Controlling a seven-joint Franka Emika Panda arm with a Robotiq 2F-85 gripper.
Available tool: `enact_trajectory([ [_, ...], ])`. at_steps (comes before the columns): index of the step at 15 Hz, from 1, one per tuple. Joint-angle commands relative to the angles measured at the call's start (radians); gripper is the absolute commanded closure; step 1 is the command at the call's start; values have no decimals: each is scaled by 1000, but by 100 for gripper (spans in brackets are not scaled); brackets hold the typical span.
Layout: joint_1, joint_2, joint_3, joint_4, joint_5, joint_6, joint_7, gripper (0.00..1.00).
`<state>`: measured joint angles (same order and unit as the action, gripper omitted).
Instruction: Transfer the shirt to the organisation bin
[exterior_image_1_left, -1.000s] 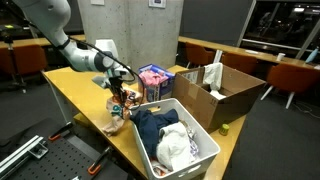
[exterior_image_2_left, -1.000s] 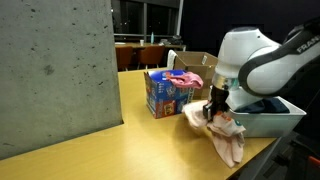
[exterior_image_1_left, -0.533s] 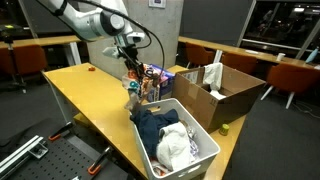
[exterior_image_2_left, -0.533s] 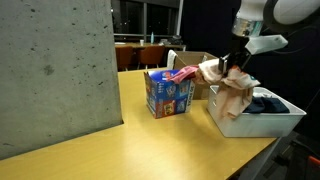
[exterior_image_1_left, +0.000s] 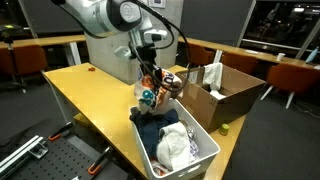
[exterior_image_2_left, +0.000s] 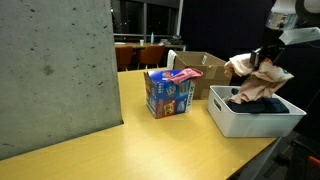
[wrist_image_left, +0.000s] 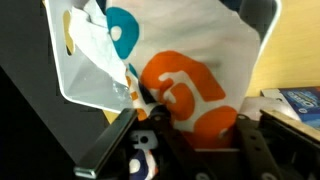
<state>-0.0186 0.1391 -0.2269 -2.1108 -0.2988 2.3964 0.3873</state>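
Note:
The shirt (exterior_image_1_left: 155, 92) still hangs in the air above the bin, so next the robot's gripper will move down toward the dark blue clothes inside the bin and release the shirt onto them.
My gripper (exterior_image_1_left: 152, 72) is shut on the shirt (exterior_image_1_left: 155, 92), a pale cloth with orange and teal patches, and holds it in the air over the near end of the white bin (exterior_image_1_left: 205, 143). In an exterior view the shirt (exterior_image_2_left: 262, 78) hangs above the bin (exterior_image_2_left: 255, 121). In the wrist view the shirt (wrist_image_left: 185, 75) fills the picture between the fingers (wrist_image_left: 190, 125), with the bin's white inside (wrist_image_left: 75, 85) below it. The bin holds dark blue and white clothes (exterior_image_1_left: 172, 143).
A colourful small box (exterior_image_2_left: 170, 92) stands on the wooden table (exterior_image_2_left: 110, 140) next to the bin. An open cardboard box (exterior_image_1_left: 225, 90) stands behind the bin. A grey concrete pillar (exterior_image_2_left: 55, 70) is at the table's side. Chairs and tables stand behind.
My gripper has lifted the shirt higher and carried it sideways from beside the bin to above it.

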Motion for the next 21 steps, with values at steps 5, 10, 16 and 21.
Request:
enact_trajectory([
  [5, -77, -27, 6, -227, -11, 106, 1, 94],
  [10, -107, -13, -4, -309, 50, 221, -36, 94],
  [16, -152, 12, -24, -309, 99, 319, -40, 94],
  [21, -139, 50, -20, -264, 118, 332, -25, 50],
])
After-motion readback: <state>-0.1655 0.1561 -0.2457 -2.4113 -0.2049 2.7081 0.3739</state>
